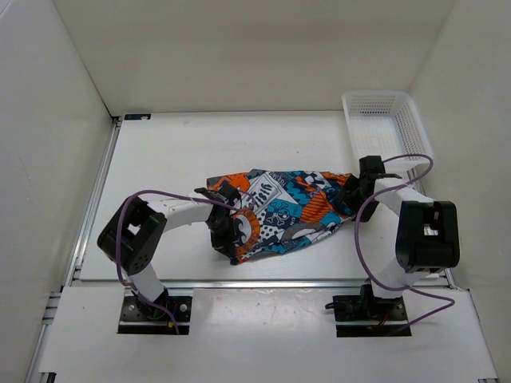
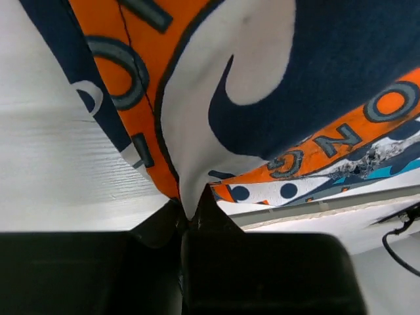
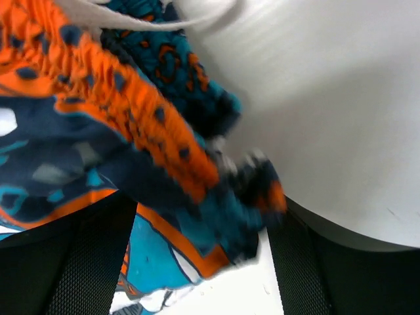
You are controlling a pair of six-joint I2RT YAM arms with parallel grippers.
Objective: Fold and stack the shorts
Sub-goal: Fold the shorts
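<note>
The right gripper should next move a little to the left onto the orange elastic waistband (image 1: 338, 176), since the waistband is still unclamped and runs ahead of the gripper's open fingers.
The shorts (image 1: 283, 211), printed in orange, turquoise, white and black, lie bunched across the middle of the table. My left gripper (image 1: 227, 233) is at their left end, shut on a fold of the fabric; in the left wrist view (image 2: 189, 220) the cloth (image 2: 216, 85) is pinched between the closed fingertips and spreads out from them. My right gripper (image 1: 351, 191) is at their right end. In the right wrist view (image 3: 203, 262) its fingers (image 3: 92, 262) stand wide apart with the blurred elastic waistband (image 3: 151, 144) lying between them, not clamped.
A white plastic mesh basket (image 1: 382, 120) stands at the back right, just beyond the right arm. White walls enclose the table on the left, back and right. The table's front metal rail (image 1: 239, 281) runs just below the shorts.
</note>
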